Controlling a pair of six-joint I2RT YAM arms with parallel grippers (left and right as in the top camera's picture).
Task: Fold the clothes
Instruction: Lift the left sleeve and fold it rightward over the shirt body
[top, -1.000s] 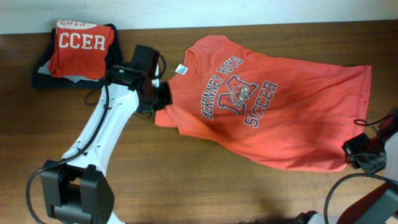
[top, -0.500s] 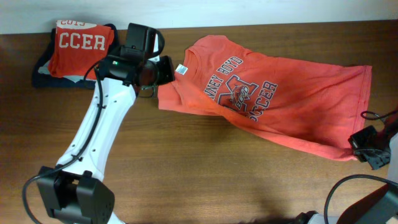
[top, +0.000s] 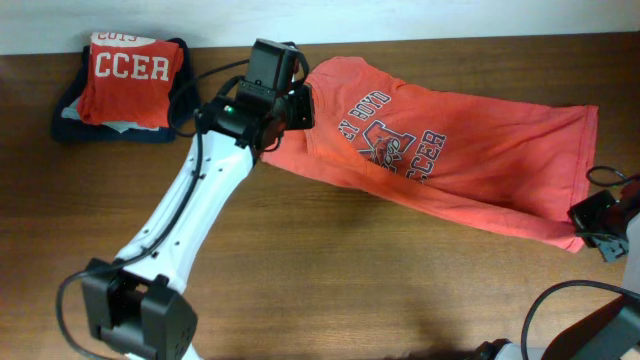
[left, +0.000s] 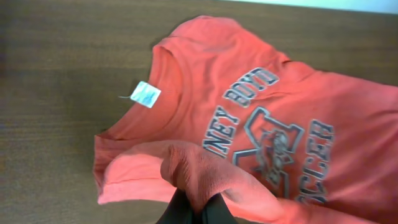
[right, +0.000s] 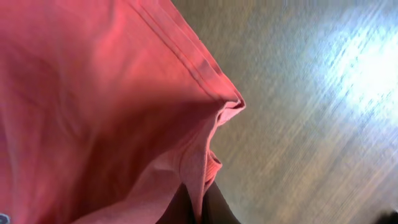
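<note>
I should lower my left gripper's raised sleeve fold toward the collar beside the white neck tag and release.
The clothes, an orange-red T-shirt (top: 470, 170) with a navy-and-white soccer print, lie stretched across the right half of the wooden table (top: 350, 290). My left gripper (top: 297, 108) is at the collar end, shut on a bunched fold of sleeve fabric that it holds up over the chest. In the left wrist view the gripper (left: 198, 210) pinches that fold, with the white neck tag (left: 144, 94) and print (left: 267, 140) beyond. My right gripper (top: 585, 228) is shut on the lower hem corner at the far right. The right wrist view shows the gripper (right: 198, 208) clamped on the hem (right: 186, 62).
A folded red shirt lettered "CCER" (top: 130, 75) lies on a dark navy folded garment (top: 70, 125) at the back left corner. The left arm (top: 185, 215) crosses the table's left middle. A black cable (top: 605, 175) loops near the right edge.
My left gripper has carried the sleeve fabric right and toward the back, over the collar area. The shirt's near edge has lifted and the spread has narrowed. The right gripper shifted slightly toward the back.
</note>
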